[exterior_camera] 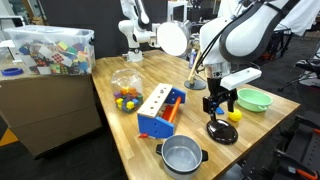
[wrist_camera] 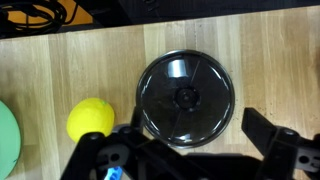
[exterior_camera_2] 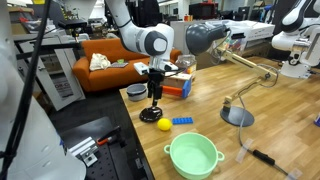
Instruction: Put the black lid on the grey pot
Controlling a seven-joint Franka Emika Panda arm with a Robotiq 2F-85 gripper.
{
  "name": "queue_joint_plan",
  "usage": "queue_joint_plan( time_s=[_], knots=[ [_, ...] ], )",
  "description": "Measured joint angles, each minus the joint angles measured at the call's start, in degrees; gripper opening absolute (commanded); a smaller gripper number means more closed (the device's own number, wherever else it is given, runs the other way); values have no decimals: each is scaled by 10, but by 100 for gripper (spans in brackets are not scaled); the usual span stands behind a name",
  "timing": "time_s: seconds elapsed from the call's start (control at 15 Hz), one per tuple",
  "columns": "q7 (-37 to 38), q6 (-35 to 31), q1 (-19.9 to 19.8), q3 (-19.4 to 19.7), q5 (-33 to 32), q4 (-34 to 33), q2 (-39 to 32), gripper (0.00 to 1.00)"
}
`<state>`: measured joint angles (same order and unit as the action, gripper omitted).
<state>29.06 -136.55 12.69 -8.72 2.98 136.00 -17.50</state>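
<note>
My gripper shifts toward the top of the wrist view next, then comes down around the lid's knob, since the knob sits off the line between my open fingers.
The black lid [wrist_camera: 186, 97], a round disc with a small centre knob, lies flat on the wooden table; it shows in both exterior views [exterior_camera: 222, 131] [exterior_camera_2: 152, 114]. My gripper [wrist_camera: 185, 150] hangs just above it, open and empty, with the knob off the line between both fingers, nearer the top of the wrist view. It also shows in both exterior views [exterior_camera: 220, 101] [exterior_camera_2: 154, 98]. The grey pot [exterior_camera: 182, 155] [exterior_camera_2: 136, 93], shiny metal with two short handles, stands uncovered near the table's edge, apart from the lid. In an exterior view it sits behind the gripper.
A yellow lemon [wrist_camera: 90, 119] [exterior_camera: 235, 116] lies close beside the lid. A light green bowl [exterior_camera: 253, 99] [exterior_camera_2: 193, 155] stands past the lemon. A blue and orange toolbox [exterior_camera: 162, 110], a clear jar of coloured cubes [exterior_camera: 126, 88], a blue brick [exterior_camera_2: 182, 122] and a desk lamp [exterior_camera_2: 237, 115] also stand on the table.
</note>
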Motion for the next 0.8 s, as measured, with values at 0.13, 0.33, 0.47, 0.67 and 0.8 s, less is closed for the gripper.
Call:
queue_joint_plan(
  time_s=[0.13,0.33,0.47,0.67,0.8],
  knots=[
    [0,-3,4,0,5,1,-10,100],
    [0,-8,11,0,14,4,-25,100],
    [0,-10,16,0,17,5,-33,100],
    [0,-12,20,0,21,5,-43,100],
    [0,-12,20,1,21,5,-45,100]
  ],
)
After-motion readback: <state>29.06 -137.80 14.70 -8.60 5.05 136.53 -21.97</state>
